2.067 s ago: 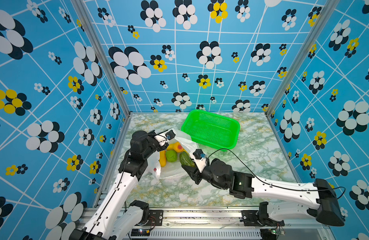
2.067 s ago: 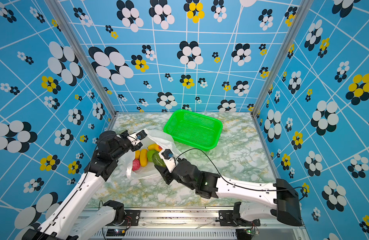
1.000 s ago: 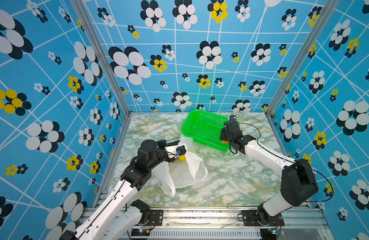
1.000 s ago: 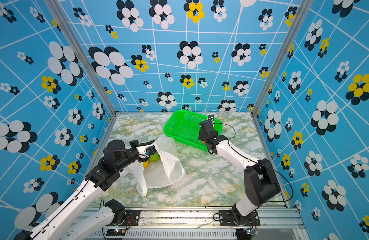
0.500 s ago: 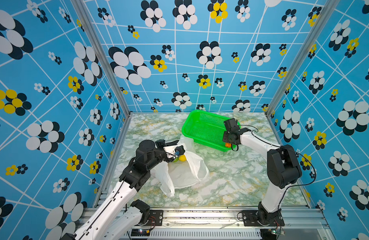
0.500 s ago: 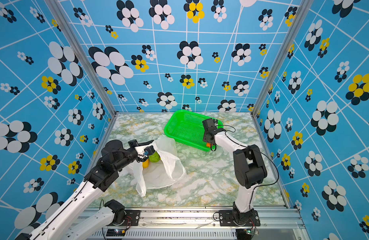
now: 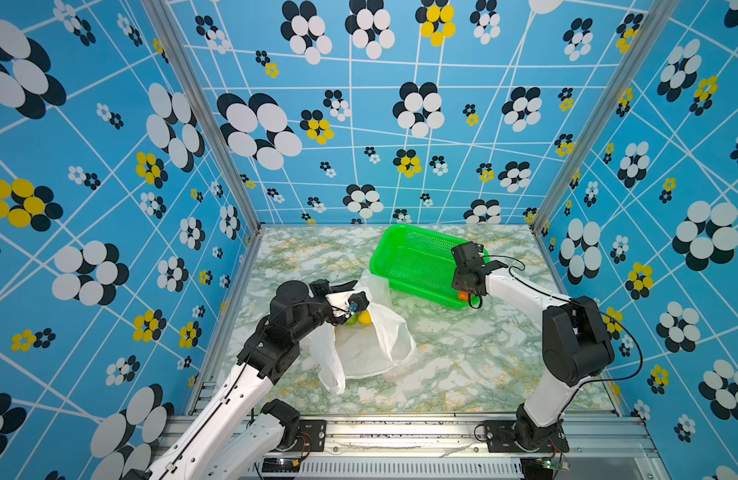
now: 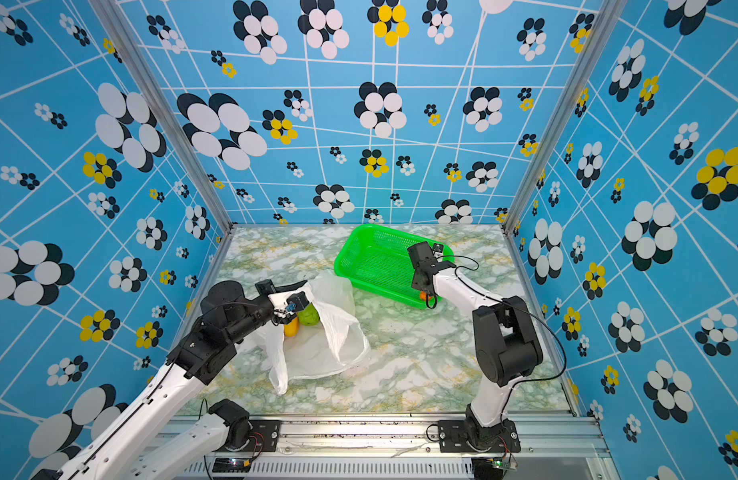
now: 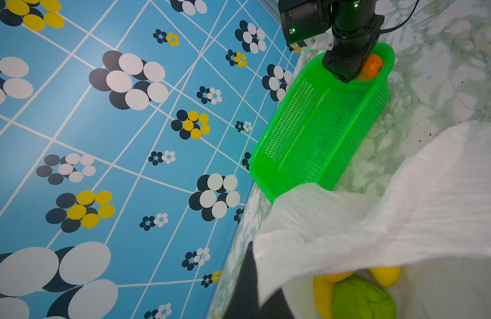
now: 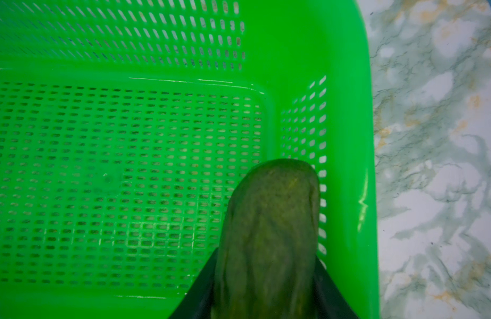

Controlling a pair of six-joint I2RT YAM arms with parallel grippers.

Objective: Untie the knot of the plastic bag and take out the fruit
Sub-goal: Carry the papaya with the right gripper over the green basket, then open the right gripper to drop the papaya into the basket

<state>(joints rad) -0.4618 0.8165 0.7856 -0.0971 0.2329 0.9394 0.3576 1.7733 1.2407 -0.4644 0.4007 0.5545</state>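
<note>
My right gripper should lower slightly next, then open and let go of the green-orange fruit point(image 10: 269, 237) onto the mesh bottom point(image 10: 246, 159) beside the short end, because the fruit is already inside the mesh rim.
The white plastic bag point(image 7: 371, 349) point(image 8: 317, 357) lies on the marble table with its mouth held open. No knot is in view. My left gripper point(image 7: 350, 309) point(image 8: 290, 311) is shut on the bag's upper edge point(image 9: 294, 221). Inside the bag lie a green fruit point(image 9: 360, 301) point(image 8: 309, 316) and yellow fruit point(image 9: 385, 274) point(image 7: 364, 318). My right gripper point(image 7: 465, 291) point(image 10: 266, 290) is shut on a green-orange fruit point(image 10: 269, 237) point(image 9: 371, 67). It holds this fruit low inside the near right corner of the green basket point(image 7: 384, 245).
The green mesh basket point(image 8: 346, 249) point(image 10: 128, 165) stands at the back of the table, just beyond the bag, and I see nothing on its mesh floor. Patterned blue walls close in the left, back and right sides. A metal rail point(image 7: 400, 432) runs along the front.
My right gripper has carried the green-orange fruit from the bag to the basket and lowered it into the near right corner. My left gripper still holds the bag's edge, and has moved towards the front and right.
</note>
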